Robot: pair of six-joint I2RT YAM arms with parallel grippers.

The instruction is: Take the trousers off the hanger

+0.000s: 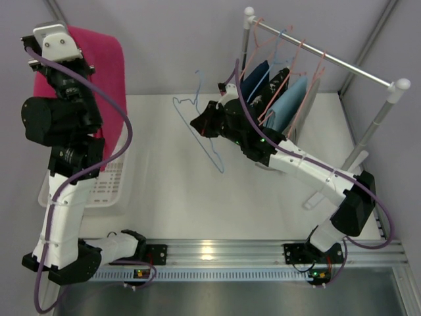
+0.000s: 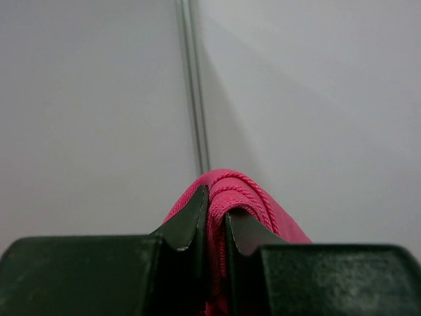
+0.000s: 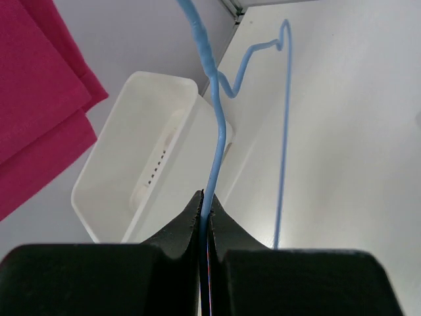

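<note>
The trousers are already clear of the hanger, so the left gripper should tip downward, go down into the open inside of the white basket below it, and release the trousers (image 1: 105, 66).
The pink trousers (image 1: 105, 66) hang free from my left gripper (image 1: 66, 33), which is raised high at the far left, over the white basket. In the left wrist view the gripper (image 2: 217, 217) is shut on a fold of the pink cloth (image 2: 243, 191). The light-blue wire hanger (image 1: 217, 161) is bare and held in the air at the table's middle by my right gripper (image 1: 197, 122). In the right wrist view the gripper (image 3: 206, 204) is shut on the hanger's wire (image 3: 220, 141), with the trousers (image 3: 39, 99) apart at upper left.
A white basket (image 1: 108, 184) stands at the left under the trousers and also shows in the right wrist view (image 3: 138, 145). A clothes rail (image 1: 342, 64) at the back right carries salmon-pink hangers (image 1: 289, 72) with blue garments (image 1: 286, 105), close behind my right arm.
</note>
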